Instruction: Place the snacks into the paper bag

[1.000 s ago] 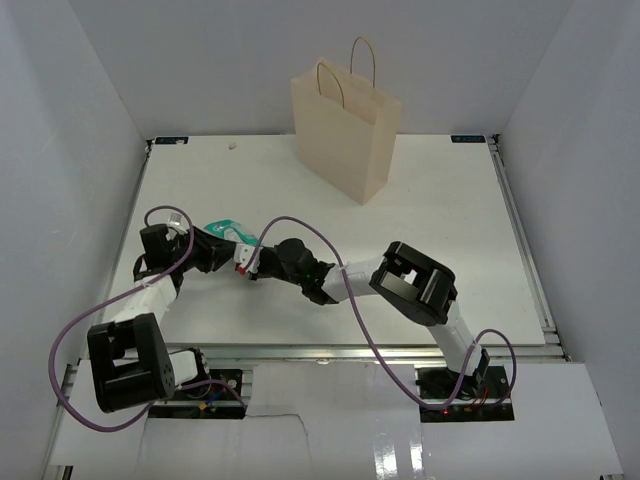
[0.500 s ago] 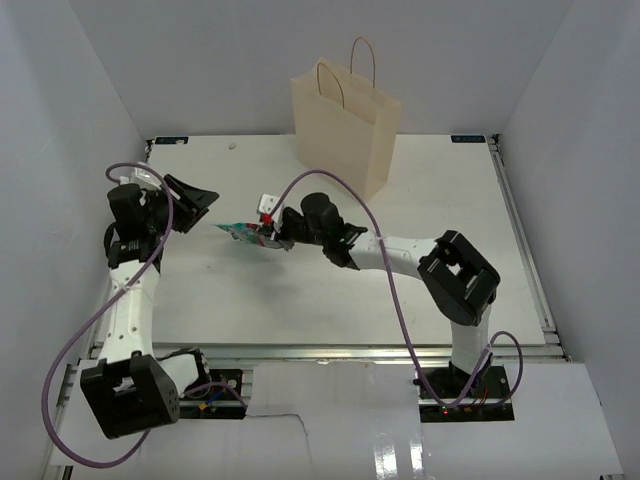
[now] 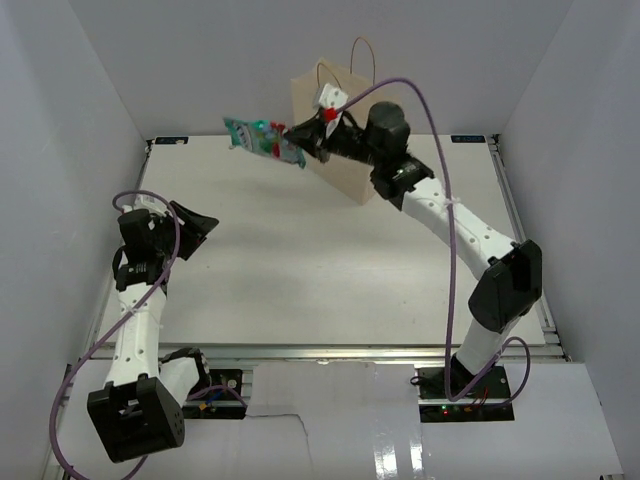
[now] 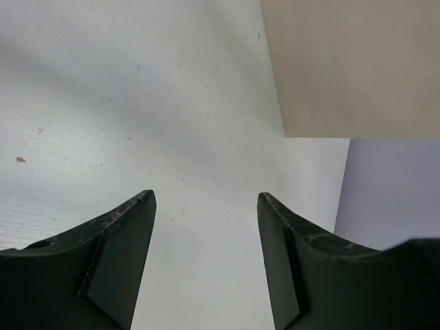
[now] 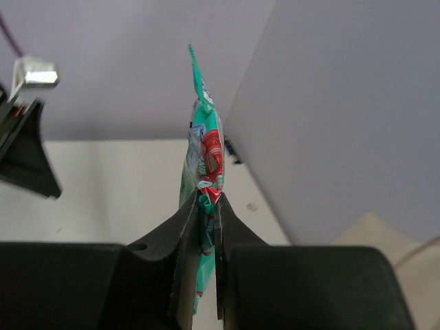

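The bag's opening (image 3: 353, 86) is to the right of my right gripper in the top view. Next I need to rise clear of the bag's upright handles, swing over, lower and release.
My right gripper (image 3: 297, 136) is shut on a teal-and-white snack pack (image 3: 260, 139) with red print and holds it high in the air, left of the cream paper bag (image 3: 352, 150). In the right wrist view the pack (image 5: 204, 148) stands edge-on, pinched between the jaws of the right gripper (image 5: 206, 199). The bag stands upright at the back of the table with its two twine handles up. My left gripper (image 3: 205, 222) is open and empty at the left side of the table. In the left wrist view the open left gripper (image 4: 206, 198) faces the bag's lower side (image 4: 350, 65). No other snacks are in view.
The white table (image 3: 300, 270) is enclosed by pale walls on the left, back and right. The bag stands near the back wall. A small speck (image 3: 232, 146) lies near the table's back left.
My right gripper has lifted the teal pack from mid-table up and back to beside the bag's top. My left gripper has drawn back to the left and stays open.
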{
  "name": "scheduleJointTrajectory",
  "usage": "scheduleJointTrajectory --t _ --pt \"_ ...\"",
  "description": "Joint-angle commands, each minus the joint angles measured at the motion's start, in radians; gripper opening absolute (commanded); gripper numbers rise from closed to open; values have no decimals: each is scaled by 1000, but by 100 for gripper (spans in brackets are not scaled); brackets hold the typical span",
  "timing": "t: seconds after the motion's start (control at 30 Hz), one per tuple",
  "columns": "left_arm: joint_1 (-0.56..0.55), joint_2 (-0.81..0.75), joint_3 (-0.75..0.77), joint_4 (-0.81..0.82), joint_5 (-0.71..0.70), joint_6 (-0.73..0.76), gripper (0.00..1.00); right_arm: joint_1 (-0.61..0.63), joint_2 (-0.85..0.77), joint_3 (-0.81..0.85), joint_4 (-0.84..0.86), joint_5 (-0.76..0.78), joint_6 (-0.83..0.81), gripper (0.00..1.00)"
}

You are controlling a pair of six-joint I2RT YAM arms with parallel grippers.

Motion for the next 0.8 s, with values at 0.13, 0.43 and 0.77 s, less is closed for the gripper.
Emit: scheduleJointTrajectory --t 0.13,0.43,0.77 --pt "-3 -23 -69 89 38 -12 71 -191 -48 355 91 66 70 8" --pt "-4 -6 -66 126 50 -18 71 -303 24 468 165 211 -36 8" --pt "-3 -10 -66 125 67 -24 71 -363 112 376 186 223 27 8"
